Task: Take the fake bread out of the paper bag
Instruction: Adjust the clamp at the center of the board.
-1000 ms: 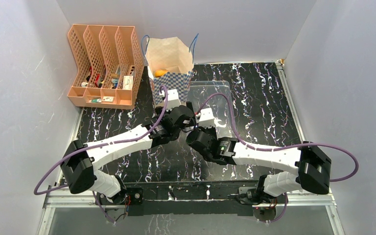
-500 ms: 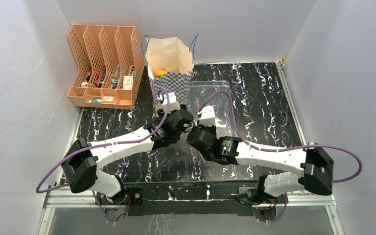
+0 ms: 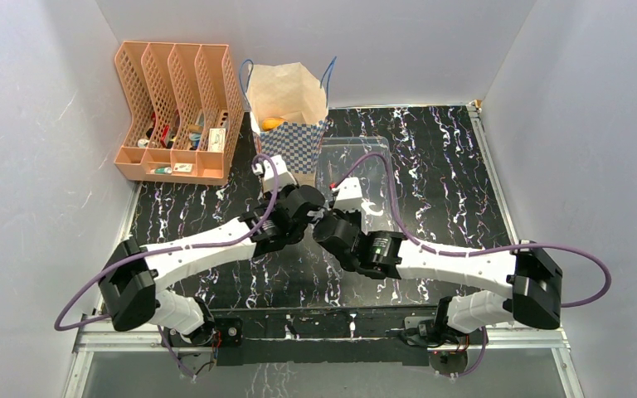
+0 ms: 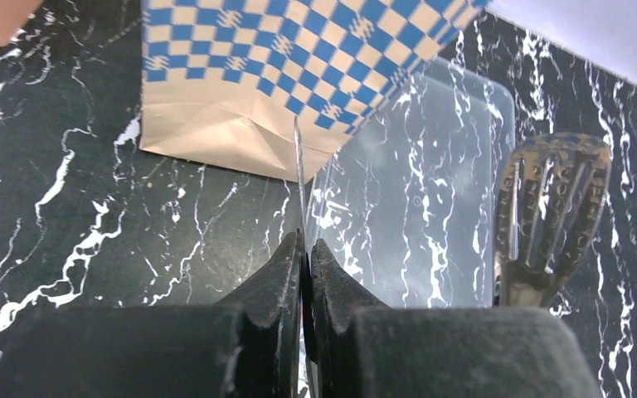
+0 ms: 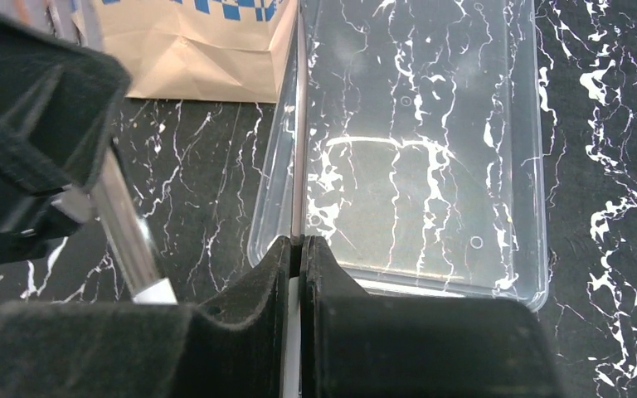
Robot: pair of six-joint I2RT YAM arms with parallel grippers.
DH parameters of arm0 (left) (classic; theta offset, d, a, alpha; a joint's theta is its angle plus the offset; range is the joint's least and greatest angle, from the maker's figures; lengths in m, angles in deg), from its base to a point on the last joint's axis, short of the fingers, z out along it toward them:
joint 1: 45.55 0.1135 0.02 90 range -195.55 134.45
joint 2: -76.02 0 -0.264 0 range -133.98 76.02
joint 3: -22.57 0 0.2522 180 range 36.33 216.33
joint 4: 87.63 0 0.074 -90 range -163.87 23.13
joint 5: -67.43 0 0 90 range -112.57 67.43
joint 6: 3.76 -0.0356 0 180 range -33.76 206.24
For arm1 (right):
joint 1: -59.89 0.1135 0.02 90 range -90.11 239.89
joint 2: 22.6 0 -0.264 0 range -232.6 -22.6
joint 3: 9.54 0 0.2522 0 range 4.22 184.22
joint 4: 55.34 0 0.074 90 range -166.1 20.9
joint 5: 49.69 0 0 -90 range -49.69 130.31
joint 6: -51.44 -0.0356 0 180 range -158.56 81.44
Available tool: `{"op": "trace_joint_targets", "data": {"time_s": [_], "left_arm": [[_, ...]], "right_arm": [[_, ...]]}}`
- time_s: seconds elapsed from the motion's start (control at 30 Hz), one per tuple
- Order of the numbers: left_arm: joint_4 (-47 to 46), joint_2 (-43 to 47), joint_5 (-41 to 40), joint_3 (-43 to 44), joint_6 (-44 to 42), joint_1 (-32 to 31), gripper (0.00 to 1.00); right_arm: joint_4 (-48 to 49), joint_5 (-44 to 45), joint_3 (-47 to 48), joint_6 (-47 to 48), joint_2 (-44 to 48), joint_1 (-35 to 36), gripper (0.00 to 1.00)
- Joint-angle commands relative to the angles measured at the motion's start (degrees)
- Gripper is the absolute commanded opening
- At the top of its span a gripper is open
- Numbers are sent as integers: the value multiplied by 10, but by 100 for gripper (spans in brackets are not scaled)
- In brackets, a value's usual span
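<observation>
The right gripper should next lower the tongs it is holding onto the near part of the clear tray (image 5: 386,217) and release them, since the tray is empty below them.
The tan paper bag (image 3: 286,99) with its blue-checked band (image 4: 299,50) stands open at the back of the table. An orange piece of the fake bread (image 3: 272,123) shows inside it. My left gripper (image 4: 305,245) is shut on one thin arm of the metal tongs (image 4: 297,166), seen edge-on just in front of the bag. The tongs' other arm ends in a slotted head (image 4: 551,207) over the clear tray. My right gripper (image 5: 300,242) is shut on that arm (image 5: 300,124). Both grippers sit close together, short of the bag.
A clear plastic tray (image 3: 365,162) lies right of the bag, under the tongs. A peach mesh file organizer (image 3: 178,112) stands at the back left. White walls close in the black marbled table (image 3: 448,191) on three sides.
My left gripper went from wide open to shut on a tong arm and edged slightly left and away from the bag. The right gripper stayed shut and hardly moved.
</observation>
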Motion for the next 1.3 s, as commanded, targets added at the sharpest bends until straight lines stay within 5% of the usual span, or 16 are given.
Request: {"op": "trace_joint_targets", "data": {"time_s": [0.0,0.43,0.6,0.77,0.93,1.13,1.27], "left_arm": [[91,72,-92,-33,6,6,0],[219,167,-144,-83,93,16,0],[129,164,-123,-94,27,17,2],[-77,121,-67,-78,-130,17,44],[-126,80,-53,-14,-212,19,75],[-203,95,-93,19,-334,30,83],[-205,121,-88,32,-360,94,84]], "right_arm": [[14,60,28,18,22,-38,0],[8,22,-17,27,70,-118,0],[24,-12,-14,39,55,-119,0],[25,-43,0,44,11,-118,0],[29,-45,-4,48,-16,-118,0],[48,-46,-16,57,-48,-120,0],[60,-54,-17,62,-73,-125,0]]}}
